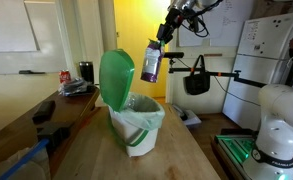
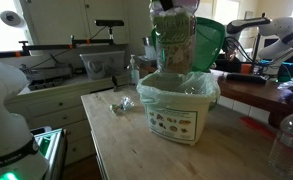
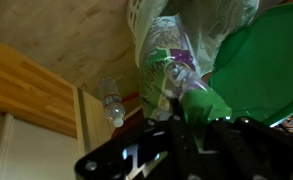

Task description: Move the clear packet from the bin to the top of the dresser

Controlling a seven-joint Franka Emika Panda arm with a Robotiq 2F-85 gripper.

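My gripper will next go past the bin's rim toward the bottle and down over the bare dresser top (image 2: 199, 160) to let go of the packet (image 2: 172, 45). The packet is still hanging over the bin.
The bin (image 1: 138, 128) is white with a pale liner bag, and its green lid (image 1: 115, 78) stands open. It sits on the wooden dresser top (image 1: 191, 155). My gripper (image 1: 167, 30) is high above the bin and shut on the top end of the clear packet (image 1: 152, 62), which hangs upright with its purple middle showing, clear of the bin's rim. In an exterior view the packet (image 2: 172, 45) hangs from the gripper (image 2: 172, 6) over the bin (image 2: 182, 108). In the wrist view the packet (image 3: 171, 68) extends from my jaws (image 3: 176, 118) beside the green lid (image 3: 271, 60).
A clear plastic bottle (image 2: 291, 140) stands on the dresser top (image 2: 126, 145) near the bin, and a small crumpled item (image 2: 119, 105) lies farther off. A black bag (image 1: 196, 80) hangs behind. A side counter holds a red can (image 1: 65, 76).
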